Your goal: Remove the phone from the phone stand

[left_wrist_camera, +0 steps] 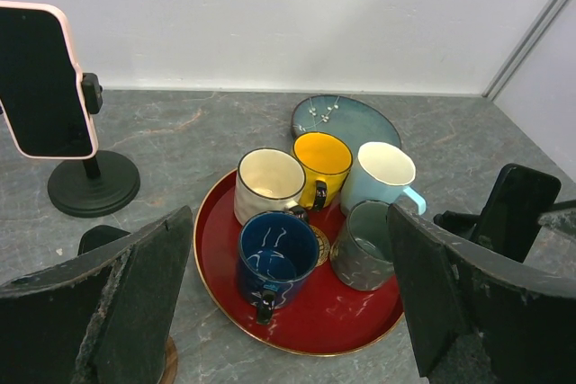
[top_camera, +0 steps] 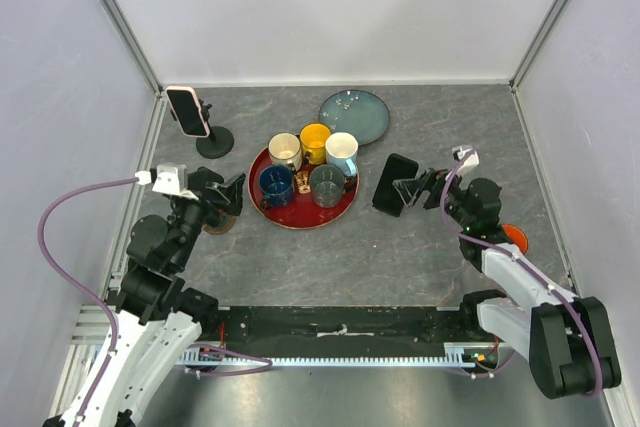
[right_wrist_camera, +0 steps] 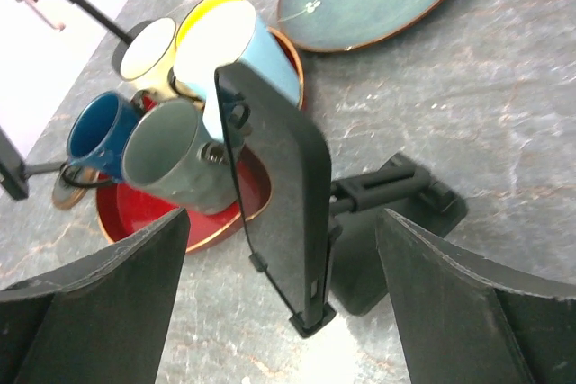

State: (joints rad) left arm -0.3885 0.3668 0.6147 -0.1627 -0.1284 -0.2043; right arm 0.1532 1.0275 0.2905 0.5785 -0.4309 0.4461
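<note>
The black phone is clear of the stand's clip at the upper part of its side edge (top_camera: 412, 169) (right_wrist_camera: 316, 188), so my right gripper will next move outward along the phone, with its open fingers on both sides of that part.
A black phone (top_camera: 395, 184) sits upright in a black phone stand (right_wrist_camera: 396, 213) right of the red tray. In the right wrist view the phone (right_wrist_camera: 279, 195) stands edge-on between my fingers, held in the stand's clip. My right gripper (top_camera: 424, 187) is open, with one finger on each side of the phone and not touching it. A second phone in a pink case (top_camera: 187, 110) sits on a round-based black stand (top_camera: 214, 142) at the back left; it also shows in the left wrist view (left_wrist_camera: 45, 78). My left gripper (top_camera: 228, 195) is open and empty by the tray's left edge.
The red tray (top_camera: 300, 219) holds several mugs: cream, yellow, light blue, dark blue, grey. A blue-green plate (top_camera: 355, 114) lies behind it. A brown round disc (top_camera: 222, 225) lies under the left gripper. An orange object (top_camera: 514, 238) sits by the right arm. White walls enclose the table.
</note>
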